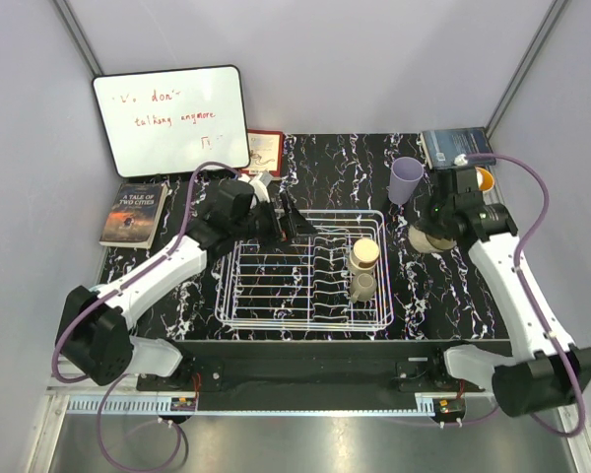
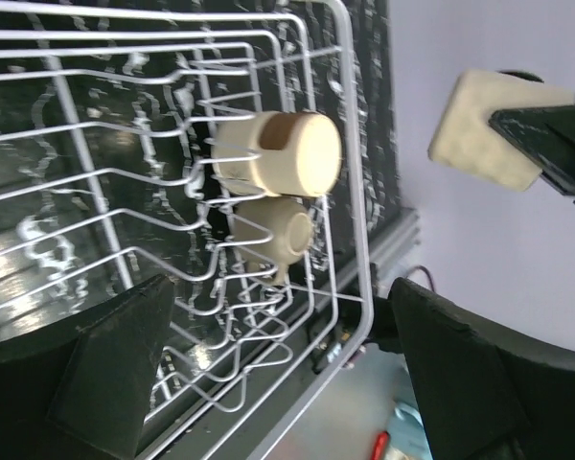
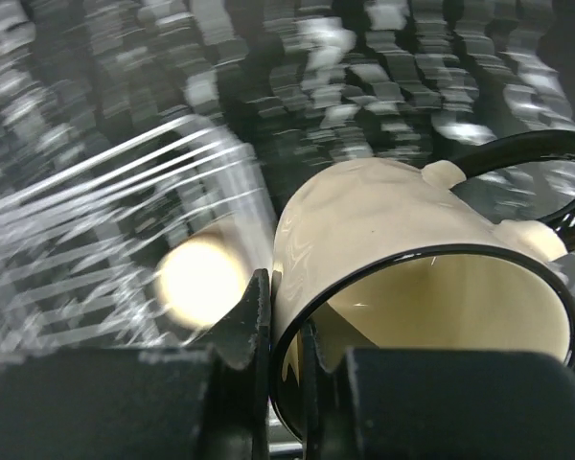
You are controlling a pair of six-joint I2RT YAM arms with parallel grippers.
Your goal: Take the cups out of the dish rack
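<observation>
My right gripper moves away from the rack [image 1: 305, 324] toward the orange object next, then goes down to the table.
The white wire dish rack [image 1: 305, 324] sits mid-table with two cups at its right end: a cream and tan cup [image 1: 363, 254] and a small olive-grey cup [image 1: 361, 287]. The left wrist view shows both, the cream cup [image 2: 287, 153] above the smaller cup [image 2: 273, 235], lying among the rack [image 2: 366, 259] wires. My left gripper [image 1: 286, 219] hovers open over the rack's back middle part with nothing between its fingers [image 2: 115, 374]. Right of the rack, my right gripper [image 3: 286, 297] is shut on the rim of a cream cup with a black rim [image 3: 402, 240]. A lavender cup [image 1: 406, 179] stands on the table behind it.
A whiteboard [image 1: 172, 120] leans at the back left, with a book [image 1: 135, 213] lying below it. A red card [image 1: 264, 151] stands at the back centre. A blue book [image 1: 457, 146] and an orange object [image 1: 485, 179] are at the back right.
</observation>
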